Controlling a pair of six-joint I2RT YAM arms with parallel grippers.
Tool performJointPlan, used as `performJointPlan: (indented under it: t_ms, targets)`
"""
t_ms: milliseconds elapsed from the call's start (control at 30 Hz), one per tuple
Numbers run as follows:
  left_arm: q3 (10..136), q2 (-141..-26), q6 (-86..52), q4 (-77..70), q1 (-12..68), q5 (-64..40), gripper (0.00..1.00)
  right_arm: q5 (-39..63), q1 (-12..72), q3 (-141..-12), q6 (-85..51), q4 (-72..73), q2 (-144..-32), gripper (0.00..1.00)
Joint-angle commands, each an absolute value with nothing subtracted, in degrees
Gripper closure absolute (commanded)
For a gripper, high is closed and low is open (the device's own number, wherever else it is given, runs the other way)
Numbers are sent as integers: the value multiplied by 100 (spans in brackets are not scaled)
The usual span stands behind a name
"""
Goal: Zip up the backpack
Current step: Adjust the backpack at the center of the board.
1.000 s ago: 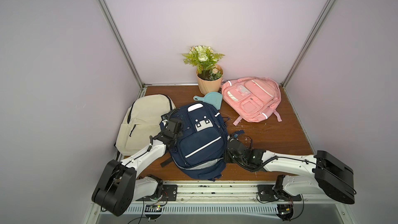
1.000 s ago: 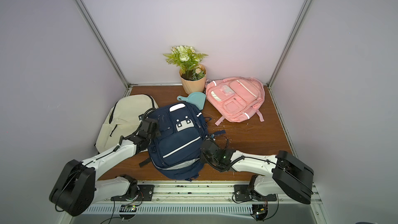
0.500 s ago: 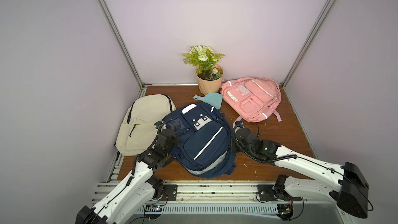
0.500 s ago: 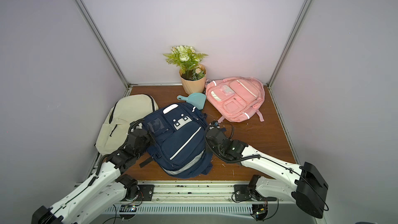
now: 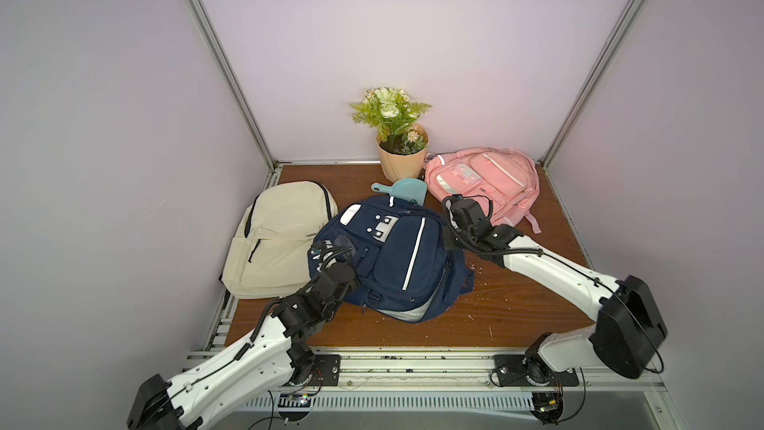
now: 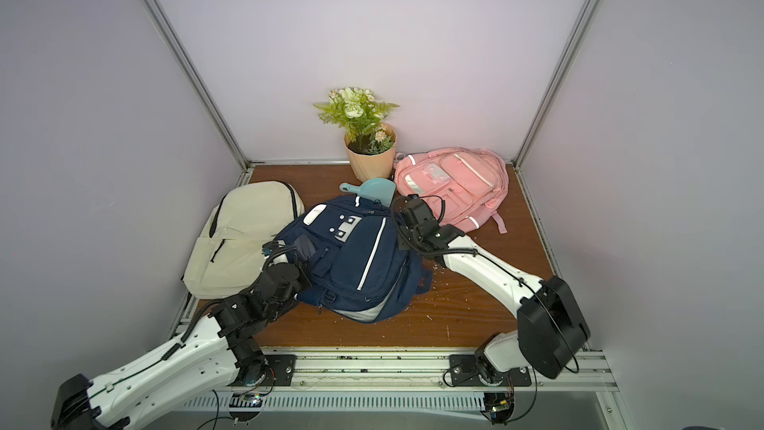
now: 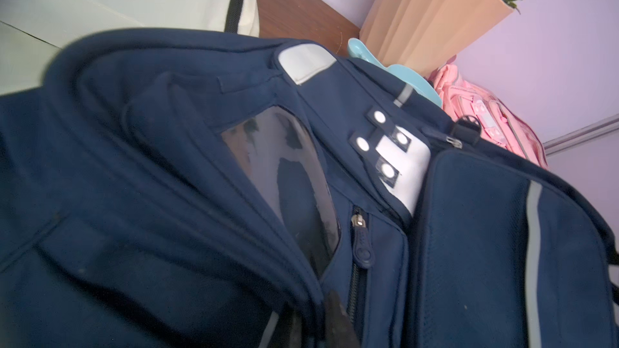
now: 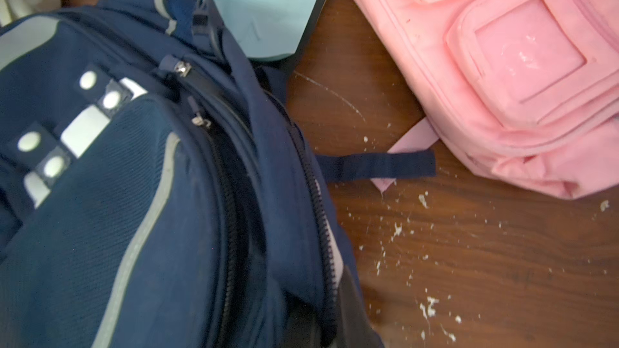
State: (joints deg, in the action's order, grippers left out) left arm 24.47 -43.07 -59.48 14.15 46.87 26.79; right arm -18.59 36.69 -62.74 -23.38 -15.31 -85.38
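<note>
The right gripper draws the pinched edge by the zipper teeth point(image 8: 330, 288) outward next and releases it there, as the navy backpack lies slanted on the table.
The navy backpack point(image 5: 388, 258) point(image 6: 351, 258) lies mid-table, front panel up, and its main zipper point(image 8: 234, 179) gapes open along the right side. Two sliders point(image 8: 182, 68) sit near the top handle. My left gripper point(image 5: 345, 260) point(image 7: 321, 323) is shut on a fold of fabric at the bag's left edge, beside a small pocket's zip pull point(image 7: 361, 246). My right gripper point(image 5: 448, 241) point(image 8: 326, 323) is shut on the bag's right edge, pinching the cloth by the zipper teeth. In both top views the fingertips are hidden by the wrists and the bag.
A cream backpack point(image 5: 281, 237) lies left of the navy one, partly under it. A pink backpack point(image 5: 483, 184), a potted plant point(image 5: 401, 150) and a teal scoop point(image 5: 403, 190) crowd the back. White crumbs point(image 8: 428, 306) dot the wooden table point(image 5: 516, 308) on the right.
The navy backpack has turned, and its white stripe now runs nearly straight away from me. My right gripper moved toward the back along the bag's right side. The left arm swung outward, still holding.
</note>
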Motion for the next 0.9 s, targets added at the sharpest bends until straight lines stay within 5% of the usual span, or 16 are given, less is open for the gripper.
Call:
performJointPlan:
  t_ms: [0,167,333,467,600,700,867]
  targets:
    - [2615,-4692,-6096,960,5164,2412,100,-2077,3469,-7120,-1973,-374,-8972,100]
    - [2726,-5506,-6286,328,5274,2146,100,-2083,3349,-7819,-1868,-754,-9672,99]
    - [2903,-6062,-6434,-44,5283,1970,100,-1726,3411,-7044,-2150,-550,-8954,52]
    - [3190,-6412,-6540,249,5291,2130,100,-1859,4001,-6115,-2549,-507,-8092,39]
    - [3188,-6403,-6612,247,5291,2185,100,-2160,5158,-5284,-3120,-569,-7394,37]
    - [3236,-6271,-6557,481,5291,2160,84,-2179,5883,-4551,-3847,-516,-7004,37]
    - [3252,-5617,-6518,1732,5273,2881,36,-2718,6721,-3899,-4865,-930,-6573,36]
